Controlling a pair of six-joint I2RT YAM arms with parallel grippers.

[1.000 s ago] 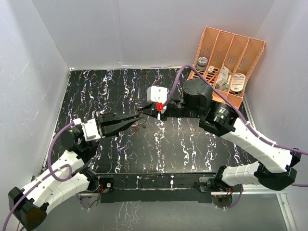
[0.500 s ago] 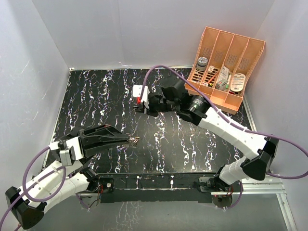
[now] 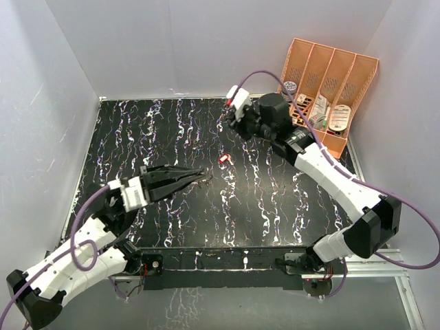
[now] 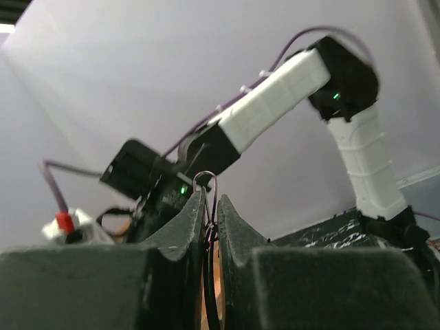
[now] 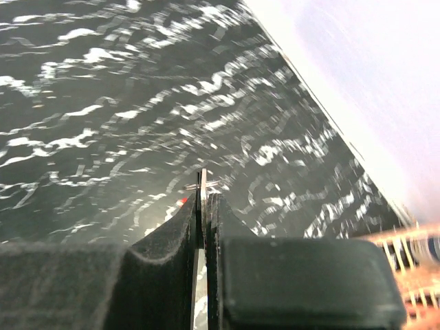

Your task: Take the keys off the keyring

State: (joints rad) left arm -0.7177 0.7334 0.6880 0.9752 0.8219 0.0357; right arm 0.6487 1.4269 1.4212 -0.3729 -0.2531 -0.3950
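The robot's right gripper will move down to let go of the flat metal key on the bare tabletop beyond the red-headed key, because that spot is below the gripper.
My left gripper [image 3: 197, 176] [image 4: 210, 199] is shut on the keyring [image 4: 207, 184], a thin silver wire loop that pokes up past the fingertips. It hangs above the middle left of the table. My right gripper [image 3: 225, 122] [image 5: 205, 196] is raised at the back centre and shut on a thin flat metal key [image 5: 203, 180], seen edge-on between the pads. A small red-headed key [image 3: 223, 159] lies loose on the black marbled table between the two grippers. It also shows as a red speck in the right wrist view [image 5: 182, 200]. Any other keys are too small to make out.
An orange slotted organiser [image 3: 323, 75] with small items stands at the back right corner, just behind the right arm. White walls enclose the table [image 3: 137, 130] on three sides.
The grippers, joined at mid-table a second ago, have pulled apart. My right gripper has moved to the back centre. The red-headed key now lies on the table. My left gripper drew back, then returned almost to where it was.
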